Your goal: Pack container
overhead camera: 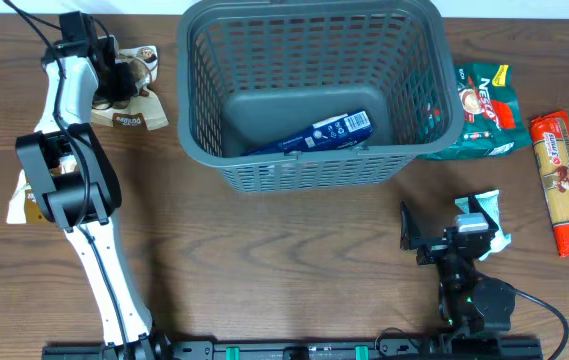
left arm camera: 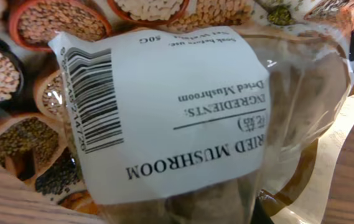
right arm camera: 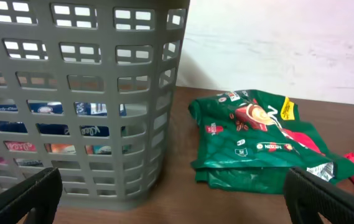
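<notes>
Bare basket bottom beside the blue packet lies to the right of my left gripper in the overhead view: next I rise over the basket's high side, lower and release.
The container is a large dark grey lattice basket at the back middle, with a blue packet lying inside. It also shows at the left of the right wrist view. My left gripper is at the far back left, shut on a dried mushroom packet. That packet's white label fills the left wrist view and hides the fingers. My right gripper is open and empty in front of the basket's right corner; its fingers sit at both lower corners of its wrist view.
A green coffee bag lies right of the basket. A red pasta packet lies at the far right. A white and teal packet lies beside my right gripper. Another packet lies under my left arm.
</notes>
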Robot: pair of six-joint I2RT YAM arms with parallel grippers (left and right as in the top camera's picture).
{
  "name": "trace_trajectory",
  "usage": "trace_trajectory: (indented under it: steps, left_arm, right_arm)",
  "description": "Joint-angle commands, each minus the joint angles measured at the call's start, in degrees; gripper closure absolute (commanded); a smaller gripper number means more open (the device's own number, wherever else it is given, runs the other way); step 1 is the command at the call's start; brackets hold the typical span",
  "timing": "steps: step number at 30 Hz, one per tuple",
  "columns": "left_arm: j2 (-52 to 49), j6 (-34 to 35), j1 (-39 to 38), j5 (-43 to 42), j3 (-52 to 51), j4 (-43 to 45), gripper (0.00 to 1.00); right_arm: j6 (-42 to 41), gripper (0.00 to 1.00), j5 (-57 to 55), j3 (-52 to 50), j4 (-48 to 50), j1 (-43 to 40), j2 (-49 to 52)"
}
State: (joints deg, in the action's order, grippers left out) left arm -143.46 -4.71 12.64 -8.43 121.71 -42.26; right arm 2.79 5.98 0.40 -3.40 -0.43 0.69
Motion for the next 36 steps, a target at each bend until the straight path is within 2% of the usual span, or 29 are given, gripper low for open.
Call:
trace_trajectory:
  steps: [1, 20, 22, 30, 36]
  left_arm:
    - [3.54, 0.07, 0.31, -0.11, 0.83, -0.7, 0.94]
    - [27.52, 0.07, 0.28, -0.35, 1.42, -1.92, 0.94]
    - [30.91, 0.04, 0.24, -3.26, 1.42, -1.64, 0.94]
    - [42.34, -0.61, 0.13, -24.22, 1.42, 2.12, 0.94]
    - [47.06, -2.29, -2.03, -33.81, 1.42, 3.65, 0.94]
  right_arm:
    - [0.68, 0.01, -0.13, -0.09, -0.24, -0.35, -0.37]
    - [0.68, 0.01, -0.11, -0.09, -0.24, -0.35, -0.37]
    - [0.68, 0.01, -0.13, -0.09, -0.24, -0.35, -0.37]
    - [0.68, 0.01, -0.11, -0.09, -0.24, -0.35, -0.37]
    - [0.68, 0.01, -0.13, -0.09, -0.24, -0.35, -0.37]
